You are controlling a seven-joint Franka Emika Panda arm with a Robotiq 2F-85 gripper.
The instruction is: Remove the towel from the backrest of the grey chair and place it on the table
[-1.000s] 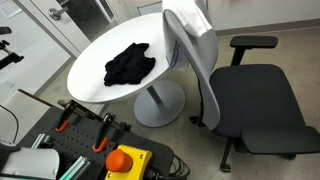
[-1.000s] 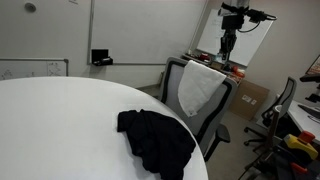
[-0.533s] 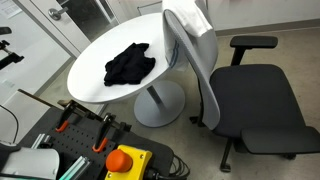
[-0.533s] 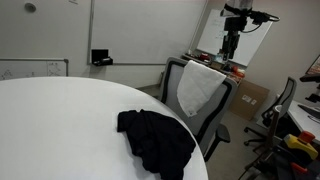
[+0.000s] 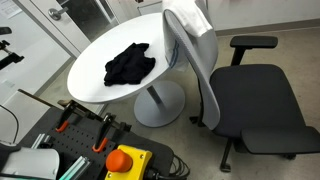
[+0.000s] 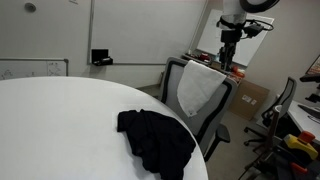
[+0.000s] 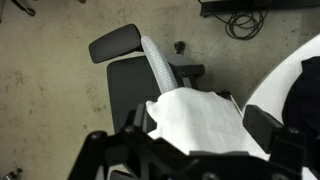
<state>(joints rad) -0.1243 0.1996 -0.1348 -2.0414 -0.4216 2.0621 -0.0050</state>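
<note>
The gripper lowers a short way next, onto the towel [image 5: 196, 22] where it drapes over the top of the backrest.
A white towel [image 5: 196, 22] [image 6: 200, 88] hangs over the backrest of the grey chair [image 5: 255, 105] [image 6: 173, 82], which stands at the edge of the round white table [image 5: 95, 50] [image 6: 60, 125]. In an exterior view my gripper [image 6: 226, 62] hangs just above and behind the top of the backrest. In the wrist view my gripper [image 7: 199, 122] is open, and its dark fingers [image 7: 263, 122] stand wide on either side of the towel [image 7: 195, 115], which lies below them. The chair seat [image 7: 125, 90] shows beneath.
A crumpled black cloth [image 5: 130, 65] [image 6: 155, 140] lies on the table. An orange stop button [image 5: 125, 160] and tools sit on the robot's base. A cardboard box [image 6: 252, 96] and another chair [image 6: 285, 105] stand behind. Cables [image 7: 240, 15] lie on the floor.
The jaws have stayed open. The gripper has come down a little toward the top of the backrest. Towel, chair and black cloth have not moved.
</note>
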